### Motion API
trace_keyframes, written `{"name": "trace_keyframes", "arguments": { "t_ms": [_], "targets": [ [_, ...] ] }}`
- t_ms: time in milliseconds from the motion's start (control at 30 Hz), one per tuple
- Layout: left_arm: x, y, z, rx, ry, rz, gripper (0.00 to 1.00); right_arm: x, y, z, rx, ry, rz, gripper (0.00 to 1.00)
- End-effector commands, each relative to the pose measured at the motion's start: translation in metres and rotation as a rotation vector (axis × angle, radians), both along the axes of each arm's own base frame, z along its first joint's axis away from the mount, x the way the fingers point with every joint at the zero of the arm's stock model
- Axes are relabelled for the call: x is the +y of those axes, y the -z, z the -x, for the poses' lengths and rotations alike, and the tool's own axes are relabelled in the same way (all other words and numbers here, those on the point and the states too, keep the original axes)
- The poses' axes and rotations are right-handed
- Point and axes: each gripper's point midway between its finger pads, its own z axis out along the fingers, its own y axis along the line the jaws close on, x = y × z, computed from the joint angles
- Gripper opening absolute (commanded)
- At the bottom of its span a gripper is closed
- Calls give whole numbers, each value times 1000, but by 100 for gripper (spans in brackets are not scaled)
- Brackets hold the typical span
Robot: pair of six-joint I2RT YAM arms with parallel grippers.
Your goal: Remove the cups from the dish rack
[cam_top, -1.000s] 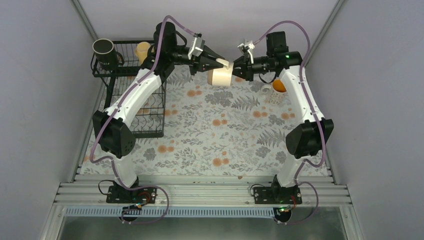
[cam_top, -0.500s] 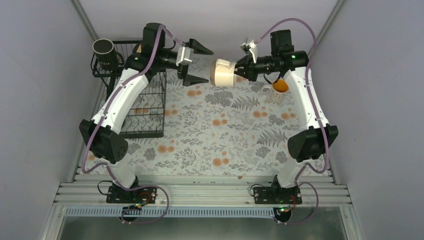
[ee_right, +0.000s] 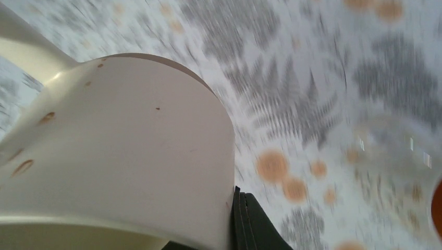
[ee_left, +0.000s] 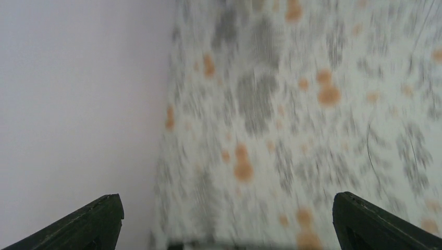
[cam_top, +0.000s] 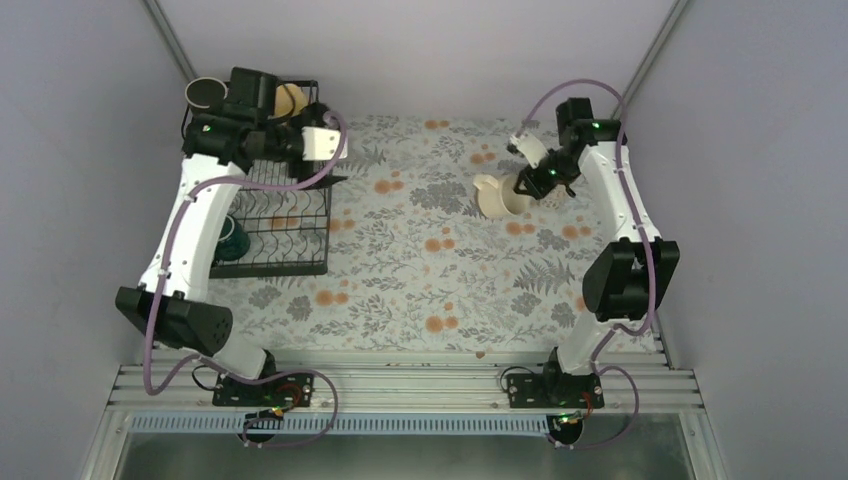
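The orange cup stands close by, so the robot's right gripper will first move back and toward the right in the top view, then lower the cream mug [cam_top: 497, 196] onto empty mat.
My right gripper [cam_top: 520, 186] is shut on the rim of the cream mug [cam_top: 497, 196], low over the floral mat at the back right. In the right wrist view the cream mug [ee_right: 114, 156] fills the left, with one dark finger [ee_right: 258, 224] against its wall. Whether the mug touches the mat I cannot tell. My left gripper [cam_top: 338, 153] is open and holds nothing, at the right edge of the black wire dish rack [cam_top: 300, 262]. In the rack are a black mug [cam_top: 207, 93], a pale yellow mug [cam_top: 290, 98] and a dark green mug [cam_top: 231, 240]. An orange cup interior [ee_right: 439, 205] peeks in at the right edge.
The floral mat [cam_top: 420, 270] covers the table between the arms. Grey walls close in the back and both sides, and the rack sits against the left wall. The left wrist view shows blurred floral mat [ee_left: 292, 104] and grey wall [ee_left: 78, 94] between its wide-spread fingers [ee_left: 94, 224].
My left gripper opened and let go of the cream mug, then swung back left to the rack. My right gripper kept the mug and carried it down and right toward the mat.
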Motion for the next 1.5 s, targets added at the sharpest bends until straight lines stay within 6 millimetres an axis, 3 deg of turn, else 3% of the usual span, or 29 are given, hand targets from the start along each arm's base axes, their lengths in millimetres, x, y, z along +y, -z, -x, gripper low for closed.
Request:
{"name": "trace_keyframes", "arguments": {
  "t_ms": [0,167,267,433,700,900,1000,1167,1267,1467],
  "targets": [
    [77,67,12,105,-132,-274,100,-49,27,9,49,41,144,4],
    [139,123,32,167,-213,-448,100,-96,78,16,140,115,298,4],
    [168,141,35,196,-264,-459,100,-119,101,19,187,153,368,4],
    [211,156,34,257,-345,-438,100,-156,122,21,241,211,456,4],
    [246,168,39,333,-393,-392,100,-211,147,25,311,270,572,4],
    [263,179,52,447,-449,-391,100,-234,159,22,351,305,599,4],
    [278,184,50,521,-575,-372,100,-240,161,17,350,320,604,5],
    [296,200,59,651,-760,-338,100,-238,157,10,347,326,581,36],
    [300,203,67,680,-845,-297,100,-236,141,2,307,326,557,56],
    [301,216,87,796,-972,-201,100,-224,111,6,262,296,505,86]
  ]
}}
